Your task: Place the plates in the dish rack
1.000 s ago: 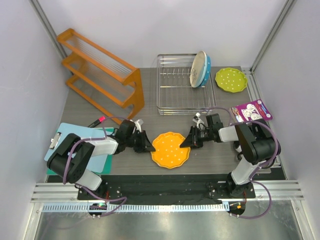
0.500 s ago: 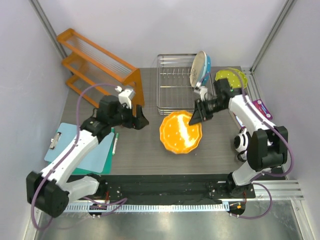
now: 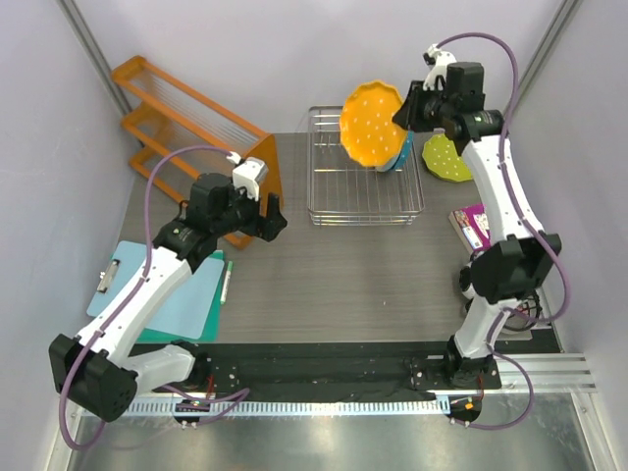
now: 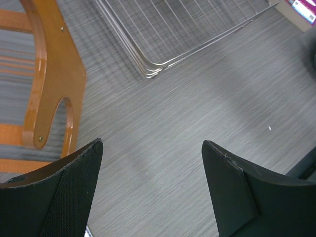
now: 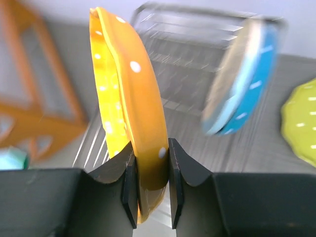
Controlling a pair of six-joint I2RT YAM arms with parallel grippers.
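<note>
As the slot beside the cream plate stands empty, I will turn my right gripper, bring it left in the top view and lower it there to release.
My right gripper (image 3: 405, 110) is shut on the rim of the orange dotted plate (image 3: 373, 123), holding it on edge in the air over the back of the dish rack (image 3: 343, 191). In the right wrist view the plate's edge (image 5: 123, 98) is pinched between the fingers, gripper (image 5: 150, 197). The cream plate (image 5: 229, 84) and blue plate (image 5: 254, 89) lean together in the rack's right side. On the table to the right of the rack lies the lime-green plate (image 3: 449, 159). My left gripper (image 3: 276, 218) hangs open and empty over the table, gripper (image 4: 150, 168).
An orange slatted shelf (image 3: 196, 128) stands at the back left, close to the left gripper, shelf (image 4: 49, 74). A blue clipboard on a teal mat (image 3: 167, 299) lies front left. A purple card (image 3: 471, 226) sits by the right arm.
The right arm lifted the orange plate off the table and carried it up over the rack. The left gripper let go of the plate, opened and drew back toward the shelf.
</note>
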